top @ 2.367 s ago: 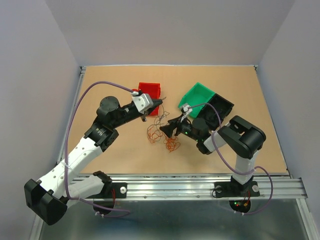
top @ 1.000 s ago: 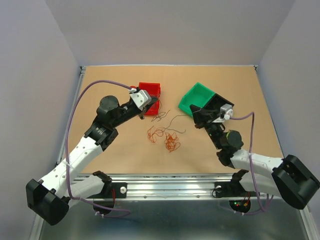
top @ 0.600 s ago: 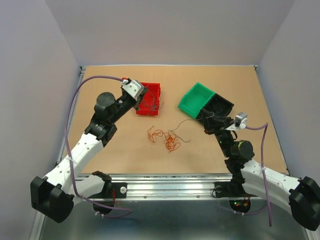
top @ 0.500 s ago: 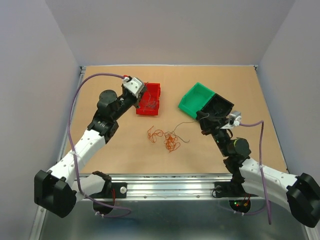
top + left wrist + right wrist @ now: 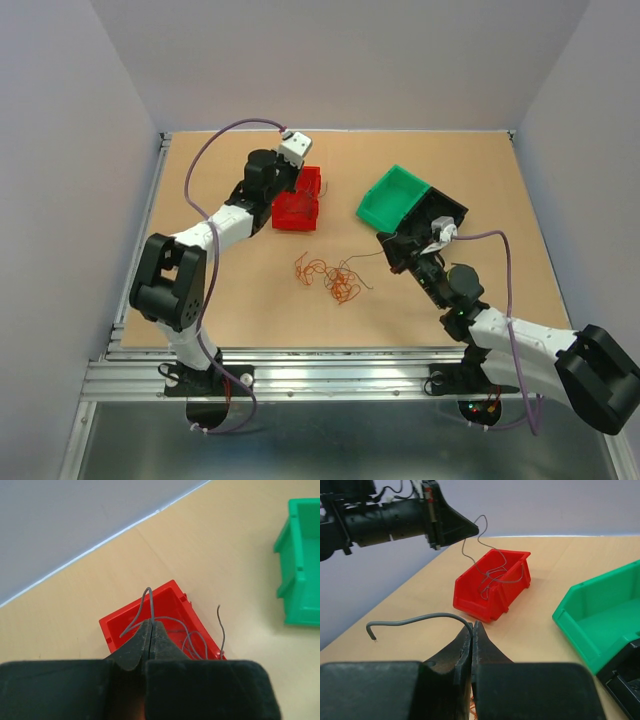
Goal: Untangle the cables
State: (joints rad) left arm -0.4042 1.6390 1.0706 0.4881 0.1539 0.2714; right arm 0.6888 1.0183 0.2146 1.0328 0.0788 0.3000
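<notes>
My left gripper will next move down toward the bottom of the red bin and release the thin grey wire [image 5: 148,600], as the wire's held bend still hangs above the bin's rim.
The cables [image 5: 335,278], a loose orange-red and brownish bunch, lie on the table between the arms. My left gripper [image 5: 151,623] hangs over the red bin [image 5: 116,626] and is shut on a thin grey wire [image 5: 148,600] whose loops trail down into that bin. In the right wrist view the left gripper [image 5: 475,529] holds the same grey wire [image 5: 470,555] above the red bin [image 5: 492,597]. My right gripper [image 5: 472,625] is shut on another grey wire [image 5: 415,619] that arcs out to the left. From above, the right gripper [image 5: 385,245] sits right of the bunch.
A green bin [image 5: 392,195] and a black bin [image 5: 445,208] stand side by side at the back right, just behind the right gripper. The red bin [image 5: 297,205] is at the back centre-left. Grey walls close the table on three sides.
Both grippers have pulled away from the bunch, each carrying a grey wire. The left arm swung back over the red bin; the right gripper went toward the black bin, then drifted left.
</notes>
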